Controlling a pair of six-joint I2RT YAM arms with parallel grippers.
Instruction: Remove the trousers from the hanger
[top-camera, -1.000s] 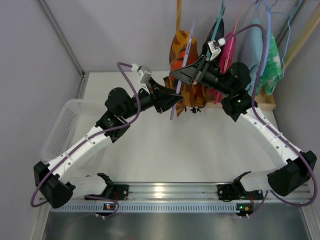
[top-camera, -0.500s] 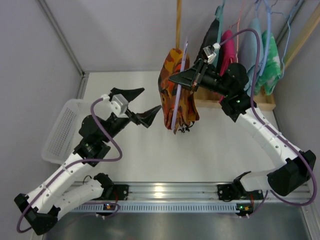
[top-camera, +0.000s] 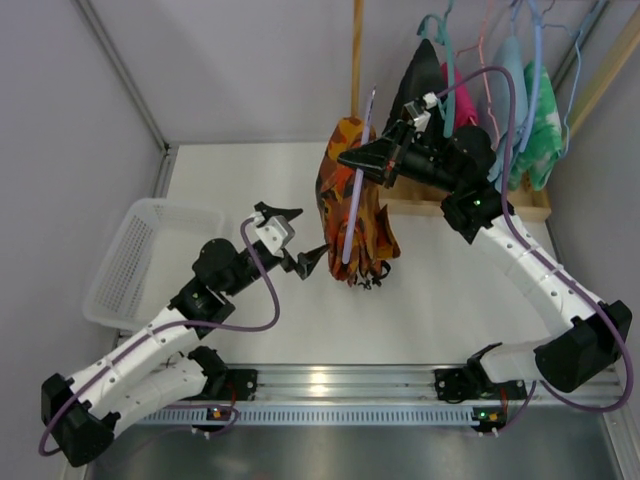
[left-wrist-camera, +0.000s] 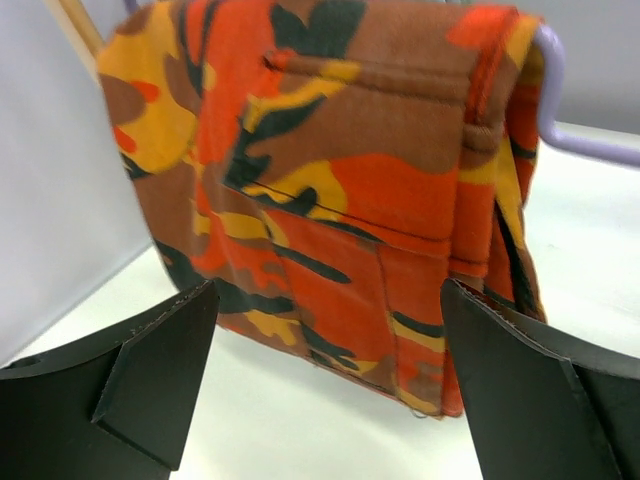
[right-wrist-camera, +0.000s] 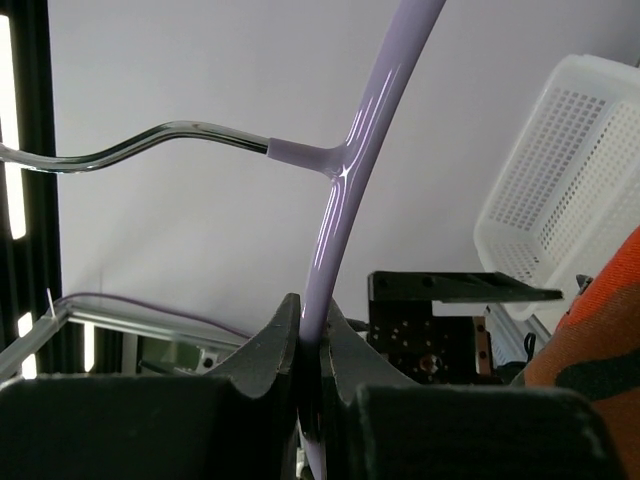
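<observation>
My left gripper comes down toward the trousers' near lower corner next, with its fingers on either side of the fold.
The trousers (top-camera: 368, 215), orange with dark and yellow blotches, hang folded over the lilac hanger (top-camera: 356, 195) above the table's middle. My right gripper (top-camera: 352, 160) is shut on the hanger's arm and holds it up. In the right wrist view the hanger (right-wrist-camera: 345, 200) runs up from between the shut fingers of the right gripper (right-wrist-camera: 312, 320), and a corner of the trousers (right-wrist-camera: 600, 340) shows at the right. My left gripper (top-camera: 299, 238) stands open just left of the trousers' lower edge. In the left wrist view the left gripper (left-wrist-camera: 328, 300) holds nothing and faces the trousers (left-wrist-camera: 340, 190); the hanger (left-wrist-camera: 560, 110) juts out at their top right.
A white mesh basket (top-camera: 135, 260) sits at the table's left. Other garments (top-camera: 470, 90) on teal and blue hangers hang at the back right over a wooden rack base (top-camera: 525, 208). A wooden post (top-camera: 357, 55) rises behind the trousers.
My left gripper opened wide, drew back to the near left, then came in low beside the trousers. The right gripper shifted the hanger and trousers a little left and forward.
</observation>
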